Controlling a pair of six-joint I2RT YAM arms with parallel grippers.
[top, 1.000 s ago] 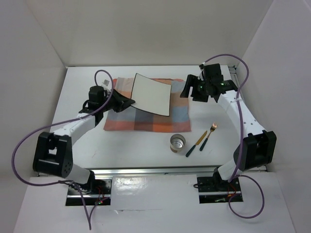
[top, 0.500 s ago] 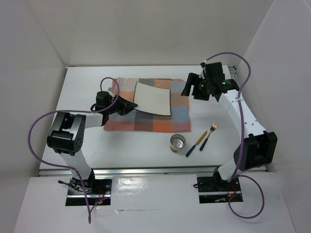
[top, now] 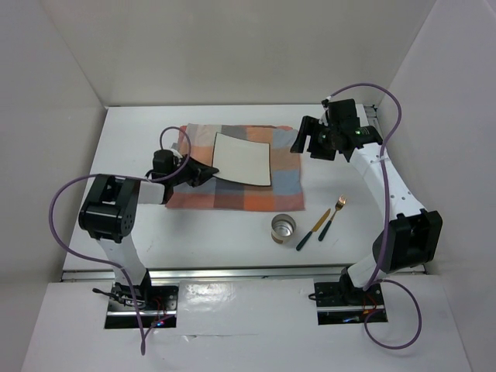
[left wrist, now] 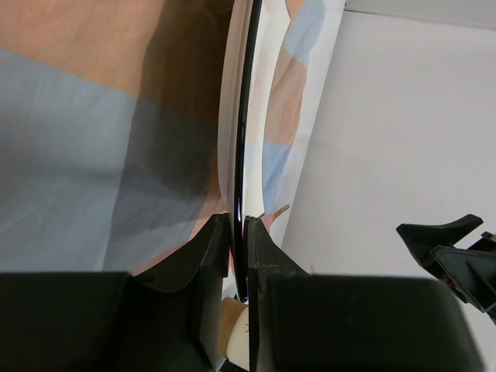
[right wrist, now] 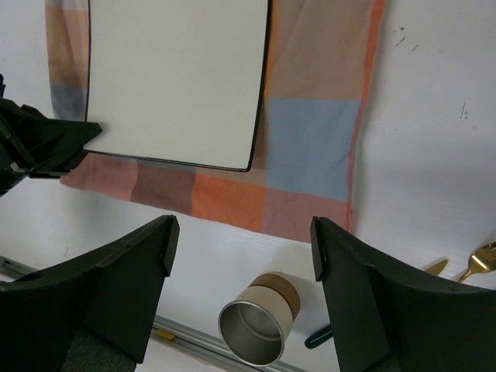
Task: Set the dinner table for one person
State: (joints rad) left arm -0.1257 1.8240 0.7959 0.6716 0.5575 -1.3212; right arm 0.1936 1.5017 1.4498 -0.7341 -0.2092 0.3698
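The plate's held edge still hovers above its shadow. My left gripper should next move down, set that edge on the shadowed checked cloth (left wrist: pixel 184 167) and release it.
A square white plate (top: pixel 242 157) with a thin black rim lies flat and low over the orange, grey and blue checked cloth (top: pixel 275 190) on the white dinner table (top: pixel 132 132). My left gripper (top: pixel 203 171) is shut on the plate's left edge. The left wrist view shows the plate (left wrist: pixel 245 116) edge-on between the shut jaws of the gripper (left wrist: pixel 239 226). My right gripper (top: pixel 308 141) is open and empty above the cloth's far right corner. In its wrist view the right gripper (right wrist: pixel 242 232) looks down on the plate (right wrist: pixel 178 77) and cloth (right wrist: pixel 310 139).
A metal cup (top: pixel 284 228) stands near the cloth's front edge and also shows in the right wrist view (right wrist: pixel 260 325). A dark-handled knife (top: pixel 313 230) and a fork (top: pixel 333 217) lie to its right. White walls enclose the table.
My left arm has folded down and inward, lowering the plate from a raised tilt to flat over the cloth. The right gripper has barely moved.
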